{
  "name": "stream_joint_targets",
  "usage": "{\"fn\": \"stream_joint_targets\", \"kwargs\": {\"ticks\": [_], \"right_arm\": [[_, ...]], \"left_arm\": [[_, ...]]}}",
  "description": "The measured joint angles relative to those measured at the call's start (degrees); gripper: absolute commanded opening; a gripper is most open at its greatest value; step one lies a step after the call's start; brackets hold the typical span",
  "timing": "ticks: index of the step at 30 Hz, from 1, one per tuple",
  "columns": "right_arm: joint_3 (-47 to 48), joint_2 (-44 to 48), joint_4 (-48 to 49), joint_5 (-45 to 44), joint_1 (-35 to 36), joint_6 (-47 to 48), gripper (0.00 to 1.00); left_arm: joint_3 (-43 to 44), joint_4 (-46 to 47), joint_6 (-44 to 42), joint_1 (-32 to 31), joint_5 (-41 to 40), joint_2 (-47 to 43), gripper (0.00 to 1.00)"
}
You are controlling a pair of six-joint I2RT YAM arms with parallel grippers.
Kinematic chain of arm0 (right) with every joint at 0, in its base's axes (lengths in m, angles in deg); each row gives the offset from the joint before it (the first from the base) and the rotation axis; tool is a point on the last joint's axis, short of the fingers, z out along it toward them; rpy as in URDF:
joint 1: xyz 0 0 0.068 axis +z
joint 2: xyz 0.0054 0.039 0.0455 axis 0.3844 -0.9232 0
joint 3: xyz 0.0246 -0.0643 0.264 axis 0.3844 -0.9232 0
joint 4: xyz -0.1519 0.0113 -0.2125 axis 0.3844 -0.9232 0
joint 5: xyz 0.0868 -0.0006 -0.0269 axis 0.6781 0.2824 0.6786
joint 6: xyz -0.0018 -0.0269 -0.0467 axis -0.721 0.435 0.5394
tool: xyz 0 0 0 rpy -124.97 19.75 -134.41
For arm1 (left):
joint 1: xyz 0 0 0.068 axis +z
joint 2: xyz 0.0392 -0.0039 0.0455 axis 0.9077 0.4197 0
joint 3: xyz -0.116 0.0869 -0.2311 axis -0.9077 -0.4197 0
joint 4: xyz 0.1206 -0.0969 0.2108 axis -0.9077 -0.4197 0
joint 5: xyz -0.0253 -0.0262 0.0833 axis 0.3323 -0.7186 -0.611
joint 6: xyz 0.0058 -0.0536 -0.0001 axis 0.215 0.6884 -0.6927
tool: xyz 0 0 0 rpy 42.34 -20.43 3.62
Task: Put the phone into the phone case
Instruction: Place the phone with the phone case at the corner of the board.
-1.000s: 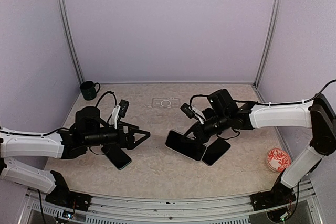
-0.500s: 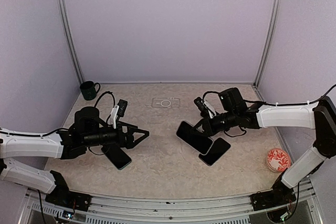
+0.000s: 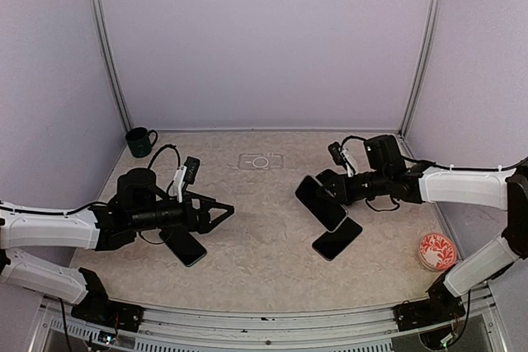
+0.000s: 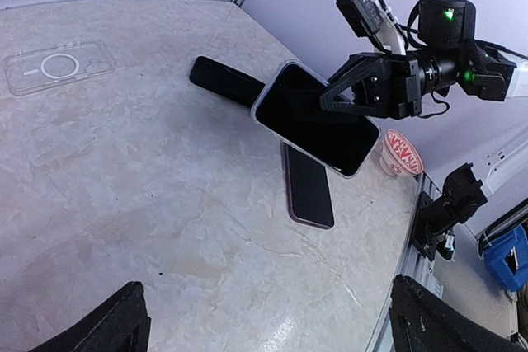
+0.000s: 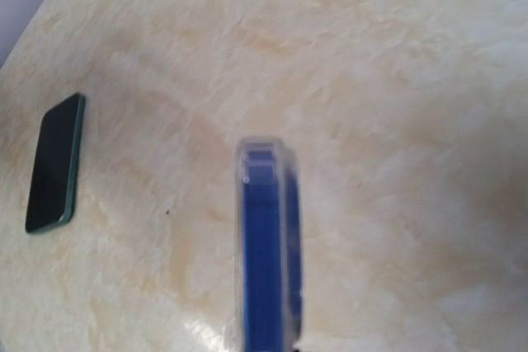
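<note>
The robot's right gripper will carry the phone outward, to the right in the top view, then lower and release it, since the far corner of the table is bare.
My right gripper (image 3: 332, 194) is shut on a phone (image 3: 321, 202) with a dark screen, held tilted above the table at right of centre. The left wrist view shows this phone (image 4: 318, 117) with a pale rim, clamped by the right gripper (image 4: 351, 95). In the right wrist view the phone (image 5: 266, 245) stands edge-on, blue with a clear rim, and my fingers are out of frame. The clear phone case (image 3: 260, 161) lies flat at the back centre, also seen as the case (image 4: 58, 68) at far left. My left gripper (image 3: 223, 215) hovers open and empty at left of centre.
A second phone (image 3: 337, 238) lies flat just below the held one. A dark green phone (image 3: 186, 246) lies under my left arm. A green mug (image 3: 140, 142) stands at the back left, a red patterned bowl (image 3: 436, 251) at the right edge.
My right gripper has carried the phone to the right and toward the back, off the second phone. The left arm has not moved.
</note>
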Motion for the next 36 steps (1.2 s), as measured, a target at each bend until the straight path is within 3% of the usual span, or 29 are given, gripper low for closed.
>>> {"fn": "stream_joint_targets", "kwargs": {"ticks": [36], "right_arm": [[-3.13,2.89,6.14,-4.66,-2.40,-6.45,0.00]], "left_arm": [[-2.86,0.09,3.45,3.87,-2.99,-2.10,0.99]]}}
